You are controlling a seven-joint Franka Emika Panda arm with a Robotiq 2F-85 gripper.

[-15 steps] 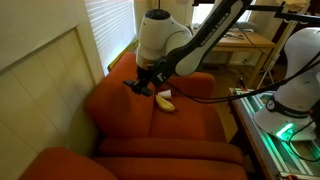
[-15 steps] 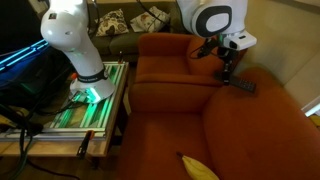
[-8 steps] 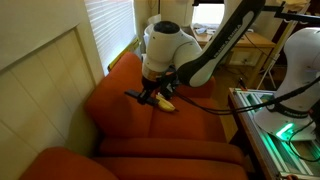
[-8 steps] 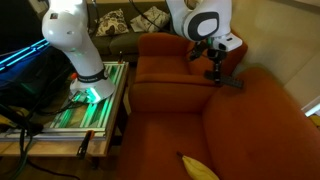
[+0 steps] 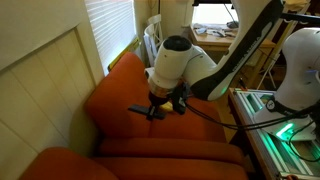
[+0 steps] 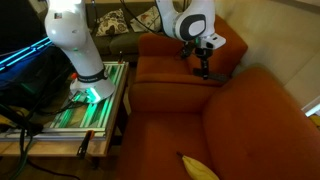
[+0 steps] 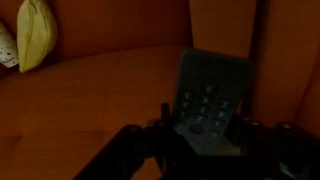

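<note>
The remote still hangs above the upholstery, so it comes down next with my gripper to the bare part below between the sofa (image 5: 118,85) seats for release.
A dark remote control (image 7: 212,95) with rows of buttons fills the middle of the wrist view, its near end clamped between my gripper (image 7: 205,137) fingers. In both exterior views the gripper (image 5: 160,108) (image 6: 203,68) hangs just over the rust-orange sofa (image 5: 118,85) (image 6: 250,115), shut on the remote (image 5: 142,111), which sticks out sideways. A yellow banana-like object (image 7: 35,32) lies on the seat at the wrist view's far left. The arm partly hides it in the exterior view from the window side.
Window blinds (image 5: 105,25) stand behind the sofa back. The arm's white base (image 6: 72,40) sits on a green-lit stand (image 6: 85,105) beside the sofa. Patterned cushions (image 6: 135,18) lie at the back. A yellow item (image 6: 198,167) rests on the near seat.
The arm has carried the remote along the sofa, away from the banana-like object, which the arm now covers in an exterior view. The grip has not changed.
</note>
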